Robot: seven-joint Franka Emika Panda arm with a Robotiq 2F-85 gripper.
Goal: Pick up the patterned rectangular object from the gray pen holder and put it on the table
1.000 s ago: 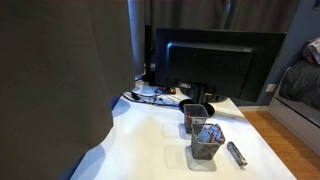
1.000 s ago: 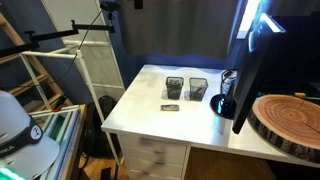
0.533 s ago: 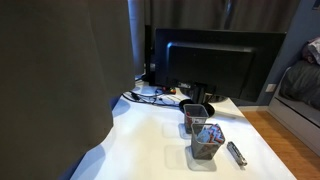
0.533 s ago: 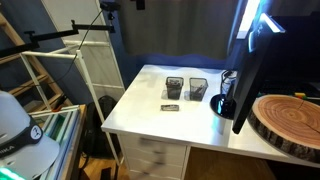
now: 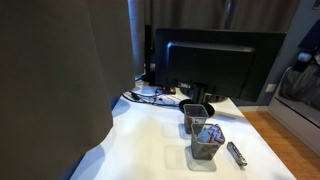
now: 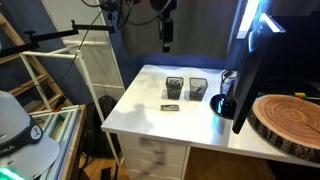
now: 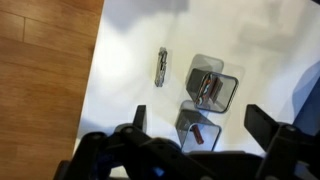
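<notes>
My gripper moves down from high above the cups onto the upper end of the patterned rectangular object (image 5: 210, 132) (image 7: 210, 89) next, since that end shows at the holder's open rim.
The gray pen holder (image 5: 208, 141) stands on the white table (image 5: 150, 140), with the patterned rectangular object (image 5: 211, 132) upright inside it. In the wrist view the holder (image 7: 222, 97) and the patterned object (image 7: 207, 85) lie ahead of my gripper (image 7: 203, 118). The gripper is open and empty, its two fingers wide apart, high above the cups. In an exterior view the gripper (image 6: 167, 36) hangs well above the holder (image 6: 174, 88).
A darker mesh cup (image 5: 195, 116) stands beside the holder and holds a reddish piece (image 7: 198, 133). A slim silver metal bar (image 5: 236, 153) lies on the table next to the holder. A monitor (image 5: 220, 65) and cables (image 5: 150, 95) are at the back.
The arm and gripper have come into view above the cups in an exterior view. The cups, the bar and the patterned object have not moved.
</notes>
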